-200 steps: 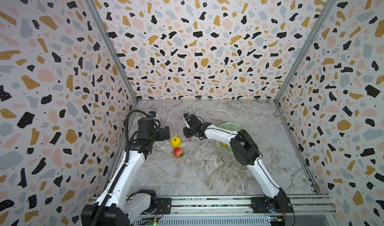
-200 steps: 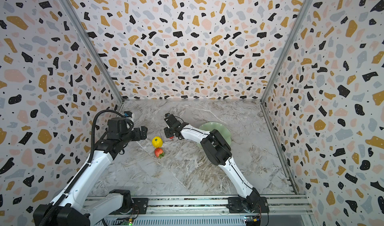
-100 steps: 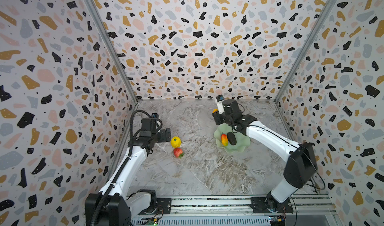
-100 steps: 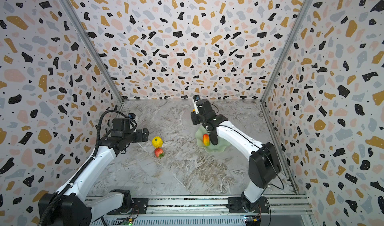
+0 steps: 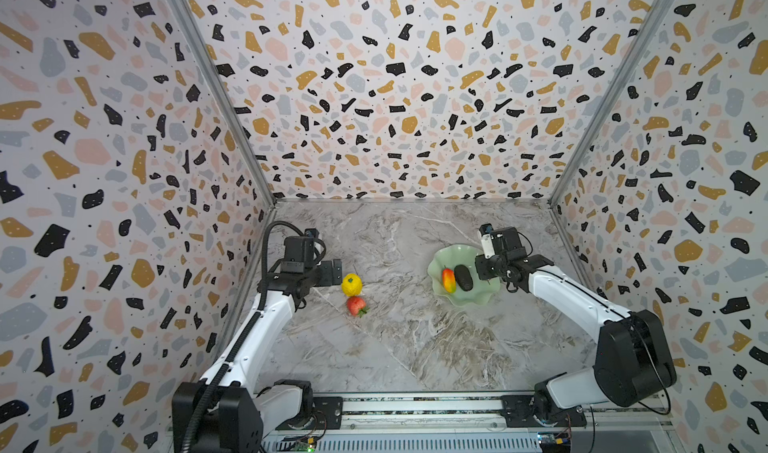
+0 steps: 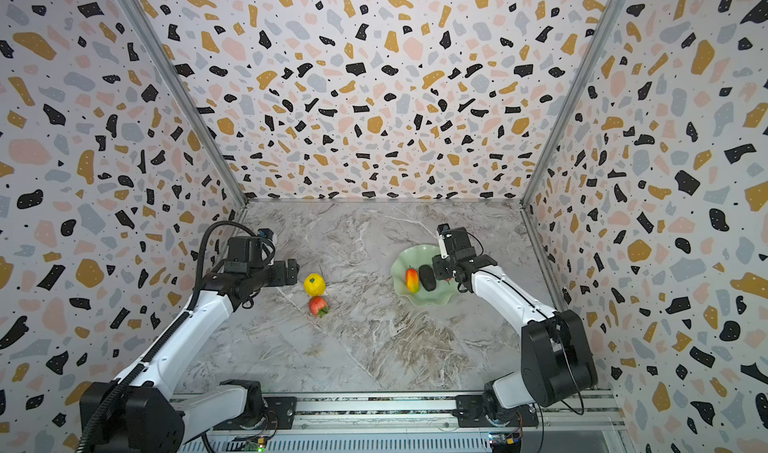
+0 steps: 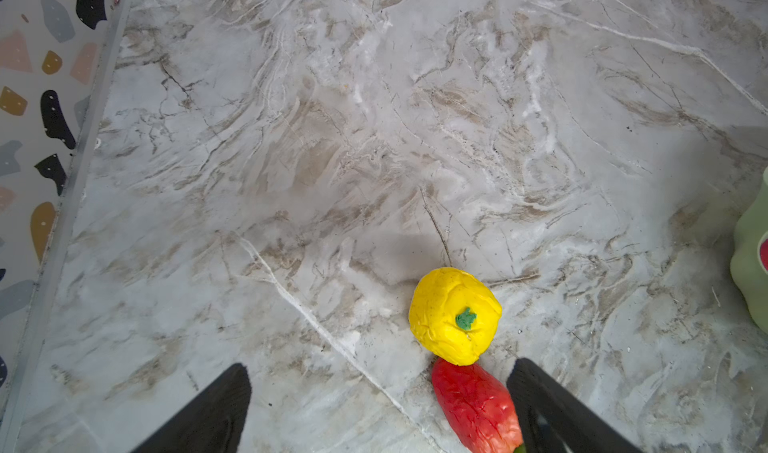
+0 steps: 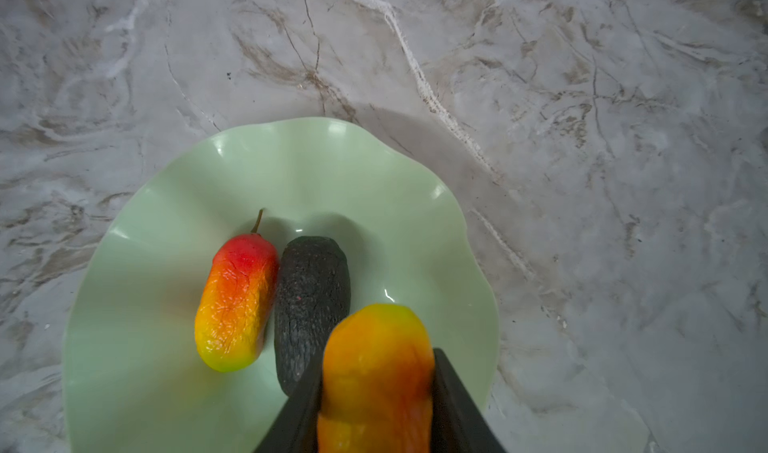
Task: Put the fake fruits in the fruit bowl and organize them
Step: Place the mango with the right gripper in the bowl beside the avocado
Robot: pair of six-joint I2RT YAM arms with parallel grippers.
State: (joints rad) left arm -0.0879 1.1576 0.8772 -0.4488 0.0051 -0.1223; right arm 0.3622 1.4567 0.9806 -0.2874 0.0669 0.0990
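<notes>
My right gripper will next move down into the bowl (image 5: pixel 465 302) beside the dark oval fruit and release the second red-yellow fruit there, because that part of the bowl is empty.
The pale green fruit bowl (image 5: pixel 465 302) (image 8: pixel 311 168) sits on the right of the marble floor. Side by side in it lie a red-yellow fruit (image 5: pixel 448 279) (image 8: pixel 237 305) and a dark oval fruit (image 5: pixel 463 277) (image 8: pixel 311 301). My right gripper (image 5: pixel 488 269) (image 8: pixel 377 359) hangs over the bowl's right part, shut on a second red-yellow fruit (image 8: pixel 376 384). To the left, a round yellow fruit (image 5: pixel 351 284) (image 7: pixel 455 316) touches a red strawberry-like fruit (image 5: pixel 356 305) (image 7: pixel 473 405). My left gripper (image 5: pixel 332 272) (image 7: pixel 382 370) is open above the strawberry-like fruit, which lies close by one finger.
Terrazzo-patterned walls (image 5: pixel 124 180) close in the left, back and right sides. The left wall's metal edge (image 7: pixel 70 180) runs close behind my left arm. A metal rail (image 5: pixel 415 407) carrying both arm bases runs along the front edge.
My right arm has swung from beside the yellow fruit over to the bowl, carrying the red-yellow fruit. My left gripper has barely shifted.
</notes>
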